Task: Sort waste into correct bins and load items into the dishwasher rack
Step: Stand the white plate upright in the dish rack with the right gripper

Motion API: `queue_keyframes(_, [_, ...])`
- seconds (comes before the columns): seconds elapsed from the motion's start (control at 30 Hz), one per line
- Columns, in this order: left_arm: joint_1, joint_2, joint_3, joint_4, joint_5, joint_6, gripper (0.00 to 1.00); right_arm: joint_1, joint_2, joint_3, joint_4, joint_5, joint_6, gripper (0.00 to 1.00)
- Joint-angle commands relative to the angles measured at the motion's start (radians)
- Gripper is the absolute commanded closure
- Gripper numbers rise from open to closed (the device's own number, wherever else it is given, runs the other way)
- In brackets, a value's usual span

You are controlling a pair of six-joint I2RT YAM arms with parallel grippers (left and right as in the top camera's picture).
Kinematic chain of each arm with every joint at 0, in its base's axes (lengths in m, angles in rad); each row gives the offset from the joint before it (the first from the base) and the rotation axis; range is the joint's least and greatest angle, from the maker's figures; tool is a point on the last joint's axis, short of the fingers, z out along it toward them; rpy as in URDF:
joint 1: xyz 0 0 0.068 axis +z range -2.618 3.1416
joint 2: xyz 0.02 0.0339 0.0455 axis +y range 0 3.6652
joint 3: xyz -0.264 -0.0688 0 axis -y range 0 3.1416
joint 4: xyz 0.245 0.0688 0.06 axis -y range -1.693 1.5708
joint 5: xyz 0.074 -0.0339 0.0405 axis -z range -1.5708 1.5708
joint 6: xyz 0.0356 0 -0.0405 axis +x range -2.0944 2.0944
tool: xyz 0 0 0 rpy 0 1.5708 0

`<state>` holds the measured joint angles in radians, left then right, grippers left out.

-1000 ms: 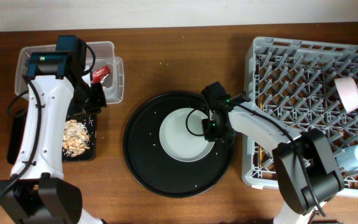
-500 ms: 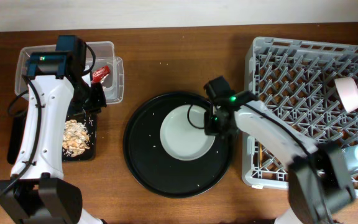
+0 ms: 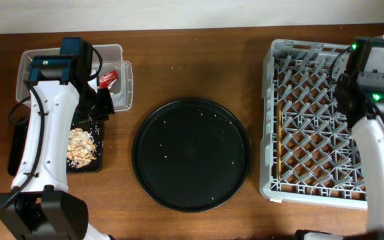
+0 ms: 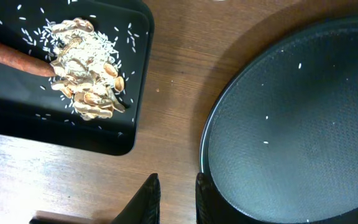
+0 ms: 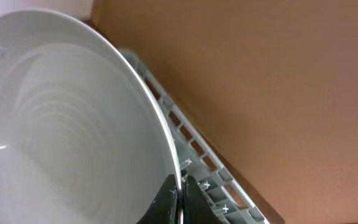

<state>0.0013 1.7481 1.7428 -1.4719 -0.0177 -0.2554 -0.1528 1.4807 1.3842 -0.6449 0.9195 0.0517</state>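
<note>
My right gripper is above the rack's far wires, which are to its left in the overhead view, so next it should move across and down to release the on-edge plate.
My right gripper (image 5: 180, 186) is shut on the rim of the pale green-white plate (image 5: 67, 124), which is held on edge above the grey dishwasher rack (image 5: 194, 146). In the overhead view the right arm (image 3: 371, 67) is over the rack's (image 3: 312, 100) far right corner, and the plate is not visible there. A wooden chopstick (image 3: 279, 133) lies in the rack. The bowl and cup are hidden. My left gripper (image 4: 178, 186) is empty, its fingers a narrow gap apart, above the wood between the flat black tray (image 4: 17, 118) and the round tray (image 4: 303, 124).
The black tray holds beige food scraps (image 4: 82, 68) and a carrot (image 4: 11, 57). The clear tub (image 3: 115, 50) at the back left holds a red wrapper (image 3: 108, 79). The large round black serving tray (image 3: 191, 155) at centre carries only a few rice grains.
My right gripper has lifted the plate off the round tray and carried it right to the far right corner of the rack. The left arm has not moved.
</note>
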Motion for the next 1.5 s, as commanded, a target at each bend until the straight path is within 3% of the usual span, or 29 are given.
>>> queue_keyframes(0.0, [0.002, -0.026, 0.008, 0.017, 0.003, -0.002, 0.8, -0.025, 0.114, 0.014, 0.003, 0.024, 0.003, 0.96])
queue_keyframes(0.17, [0.002, -0.026, 0.008, 0.018, 0.003, -0.002, 0.8, -0.015, 0.26, 0.014, 0.01, -0.053, 0.005, 0.96])
queue_keyframes(0.33, [0.002, -0.026, 0.008, 0.023, 0.003, -0.002, 0.8, 0.156, 0.259, 0.014, -0.01, -0.082, 0.005, 0.96])
queue_keyframes(0.37, [0.002, -0.026, 0.008, 0.023, 0.003, -0.002, 0.8, 0.2, 0.259, 0.014, -0.046, -0.082, 0.005, 0.85])
queue_keyframes(0.4, [0.002, -0.026, 0.008, 0.023, 0.003, -0.002, 0.73, 0.217, 0.259, 0.014, -0.076, -0.082, 0.005, 0.7])
queue_keyframes(0.53, [0.002, -0.026, 0.008, 0.023, 0.003, -0.002, 0.5, 0.217, 0.188, 0.014, -0.173, -0.147, 0.034, 0.59])
queue_keyframes(0.6, [0.002, -0.026, 0.008, 0.024, 0.003, -0.002, 0.36, 0.217, 0.073, 0.014, -0.234, -0.384, 0.034, 0.5])
queue_keyframes(0.7, [0.002, -0.026, 0.008, 0.031, 0.003, -0.002, 0.26, 0.217, -0.071, 0.014, -0.398, -0.893, 0.029, 0.2])
queue_keyframes(0.83, [-0.03, -0.026, 0.008, 0.067, 0.005, 0.025, 0.22, 0.218, -0.04, 0.014, -0.409, -1.257, -0.019, 0.14])
queue_keyframes(0.93, [-0.078, -0.019, 0.006, 0.009, 0.003, 0.061, 0.17, 0.218, -0.009, 0.014, -0.486, -1.187, -0.017, 0.1])
queue_keyframes(1.0, [-0.08, -0.017, -0.007, -0.125, 0.003, 0.062, 0.13, 0.217, -0.009, 0.013, -0.625, -1.143, -0.01, 0.1])
queue_keyframes(1.1, [-0.081, -0.03, -0.208, -0.121, 0.004, 0.058, 0.13, 0.217, -0.014, -0.012, -0.72, -1.143, -0.011, 0.1])
queue_keyframes(1.2, [-0.095, -0.235, -0.567, 0.119, 0.066, 0.058, 0.13, 0.217, -0.192, -0.224, -0.55, -1.143, 0.02, 0.09])
queue_keyframes(1.23, [-0.095, -0.358, -0.654, 0.171, 0.067, 0.058, 0.13, 0.217, -0.286, -0.309, -0.486, -1.143, 0.02, 0.03])
queue_keyframes(1.37, [-0.095, -0.81, -0.77, 0.312, 0.063, 0.013, 0.05, 0.217, -0.689, -0.553, -0.323, -1.12, 0.02, 0.02])
queue_keyframes(1.47, [-0.095, -1.086, -0.784, 0.364, 0.048, 0.013, 0.01, 0.217, -0.937, -0.595, -0.341, -1.038, 0.019, 0.02])
